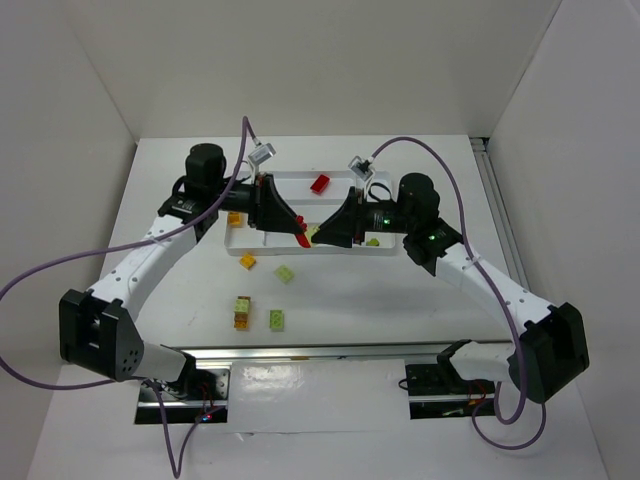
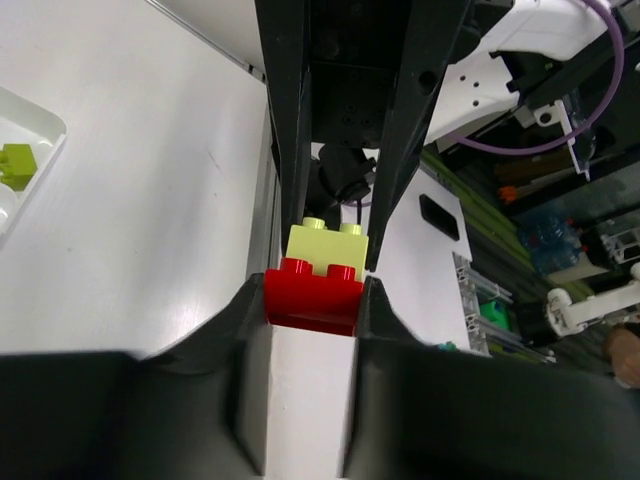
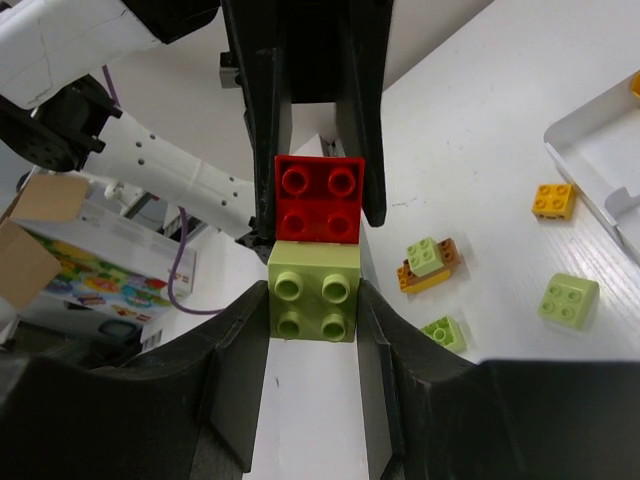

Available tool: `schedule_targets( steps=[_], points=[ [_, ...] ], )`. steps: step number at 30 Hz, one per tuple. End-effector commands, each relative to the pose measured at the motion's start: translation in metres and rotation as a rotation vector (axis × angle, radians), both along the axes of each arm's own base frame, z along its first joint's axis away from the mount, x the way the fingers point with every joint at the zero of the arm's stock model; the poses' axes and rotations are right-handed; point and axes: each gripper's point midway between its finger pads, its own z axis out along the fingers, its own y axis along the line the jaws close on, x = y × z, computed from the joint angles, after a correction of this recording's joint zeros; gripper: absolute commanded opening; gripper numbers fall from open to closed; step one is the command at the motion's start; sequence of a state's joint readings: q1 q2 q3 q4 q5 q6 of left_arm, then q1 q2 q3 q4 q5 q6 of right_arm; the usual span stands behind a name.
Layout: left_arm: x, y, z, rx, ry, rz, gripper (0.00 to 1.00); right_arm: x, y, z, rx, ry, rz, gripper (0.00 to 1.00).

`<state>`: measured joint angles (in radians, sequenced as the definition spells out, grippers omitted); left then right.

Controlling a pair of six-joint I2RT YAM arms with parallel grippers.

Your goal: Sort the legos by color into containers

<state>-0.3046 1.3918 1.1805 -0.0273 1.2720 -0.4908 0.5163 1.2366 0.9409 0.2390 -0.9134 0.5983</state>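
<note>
Next, my right gripper will draw itself off the red lego, tilt down, and lower outward to release, as the tray's empty middle slot lies below and outward of it.
A red lego and a light green lego are stuck together and hang above the white tray of containers. My left gripper is shut on the red one. My right gripper is shut on the green one, facing the left gripper. In the top view the two grippers meet tip to tip, left gripper and right gripper, over the tray's near side. Another red lego lies in the tray's far slot. A yellow-orange lego sits at its left end and a green lego at its right.
Loose on the table in front of the tray lie a yellow lego, a green lego, a green-on-orange stack and another green lego. White walls close in both sides and the back.
</note>
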Motion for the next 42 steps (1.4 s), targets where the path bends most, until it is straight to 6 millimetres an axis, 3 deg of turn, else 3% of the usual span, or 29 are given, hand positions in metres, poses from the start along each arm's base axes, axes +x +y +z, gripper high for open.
schedule_targets(
  steps=[1, 7, 14, 17, 18, 19, 21, 22, 23, 27, 32, 36, 41, 42],
  points=[
    [-0.009, -0.001, 0.021, -0.031, -0.077, -0.056, 0.0, 0.007, -0.003, 0.015, 0.039, -0.07, -0.042, 0.31],
    [0.011, 0.011, 0.01, -0.006, -0.043, 0.036, 0.0, 0.017, -0.01, 0.007, -0.014, -0.075, -0.117, 0.28],
    [0.037, 0.033, -0.007, 0.023, 0.006, 0.181, 0.0, 0.037, -0.03, 0.02, -0.059, -0.118, -0.266, 0.27],
    [0.053, 0.042, -0.017, 0.066, 0.044, 0.29, 0.0, 0.052, -0.042, 0.016, -0.105, -0.108, -0.371, 0.27],
    [0.057, 0.043, -0.025, 0.087, 0.075, 0.315, 0.0, 0.065, -0.047, 0.014, -0.131, -0.105, -0.443, 0.27],
    [0.066, 0.052, -0.03, 0.11, 0.11, 0.368, 0.0, 0.073, -0.05, -0.002, -0.184, -0.053, -0.478, 0.27],
    [0.092, 0.065, -0.05, 0.181, 0.177, 0.524, 0.0, 0.087, -0.054, -0.011, -0.234, -0.024, -0.555, 0.27],
    [0.098, 0.073, -0.057, 0.205, 0.211, 0.582, 0.0, 0.102, -0.058, -0.025, -0.291, 0.002, -0.637, 0.27],
    [0.107, 0.079, -0.065, 0.24, 0.243, 0.645, 0.0, 0.108, -0.061, -0.026, -0.339, 0.01, -0.704, 0.27],
    [0.124, 0.108, -0.087, 0.35, 0.309, 0.833, 0.0, 0.128, -0.063, -0.049, -0.457, 0.058, -0.786, 0.27],
    [0.129, 0.13, -0.094, 0.434, 0.3, 0.964, 0.0, 0.153, -0.053, -0.103, -0.551, 0.105, -0.791, 0.27],
    [0.13, 0.133, -0.094, 0.452, 0.296, 0.977, 0.0, 0.176, -0.034, -0.125, -0.559, 0.108, -0.757, 0.27],
    [0.124, 0.131, -0.09, 0.442, 0.28, 0.959, 0.0, 0.208, -0.027, -0.15, -0.592, 0.109, -0.786, 0.27],
    [0.123, 0.131, -0.093, 0.447, 0.288, 0.958, 0.0, 0.215, -0.029, -0.164, -0.619, 0.12, -0.786, 0.27]
  ],
)
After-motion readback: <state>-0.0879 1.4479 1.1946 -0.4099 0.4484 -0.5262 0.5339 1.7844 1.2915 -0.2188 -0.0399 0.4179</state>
